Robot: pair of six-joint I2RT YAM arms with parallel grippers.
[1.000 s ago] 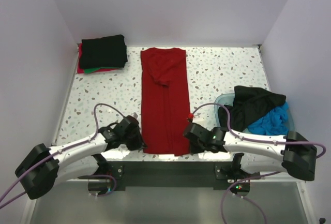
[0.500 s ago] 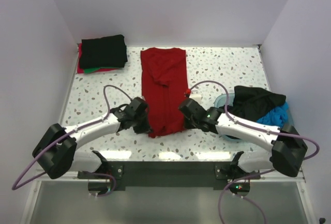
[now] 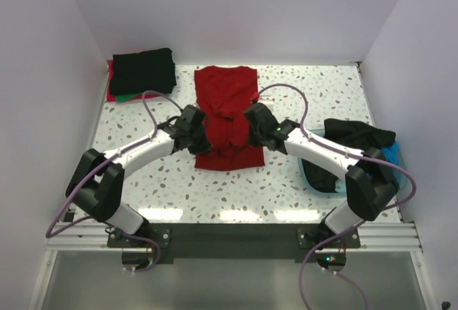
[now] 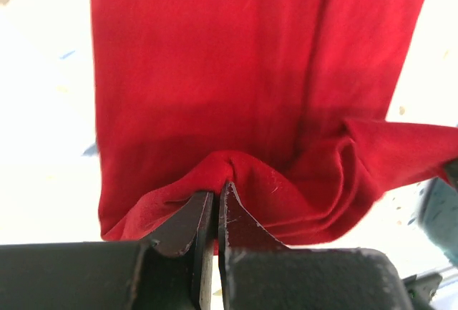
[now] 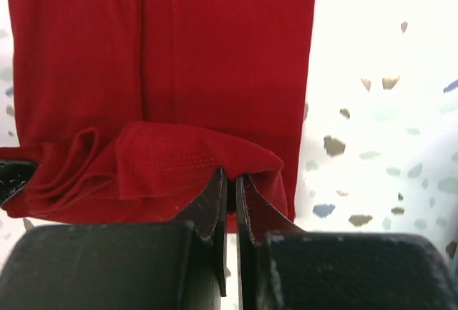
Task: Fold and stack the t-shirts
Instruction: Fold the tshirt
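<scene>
My right gripper is to move outward and down onto the shirt's flat middle [image 3: 242,115] [image 5: 254,74] and let go there, because the shirt's hem is still hanging raised.
The dark red t-shirt [image 3: 227,102] lies as a long narrow strip in the middle of the table, its near end lifted and carried over its middle. My left gripper [image 3: 200,132] is shut on the near left corner of the red shirt [image 4: 215,95]. My right gripper [image 3: 252,128] is shut on the near right corner of the red shirt [image 5: 164,59]. The hem hangs in folds between the two grippers, above the flat part of the shirt. A folded stack with a black t-shirt [image 3: 143,70] on top of red and green ones sits at the far left.
A translucent teal basin [image 3: 313,174] at the right edge holds a black t-shirt [image 3: 354,137] and a blue one [image 3: 390,156]. Walls close in the table on the left, far and right sides. The speckled tabletop [image 3: 300,95] shows around the shirt.
Both grippers have moved from the table's near edge toward the far side, carrying the red shirt's near hem up and over its middle. The visible strip has shortened.
</scene>
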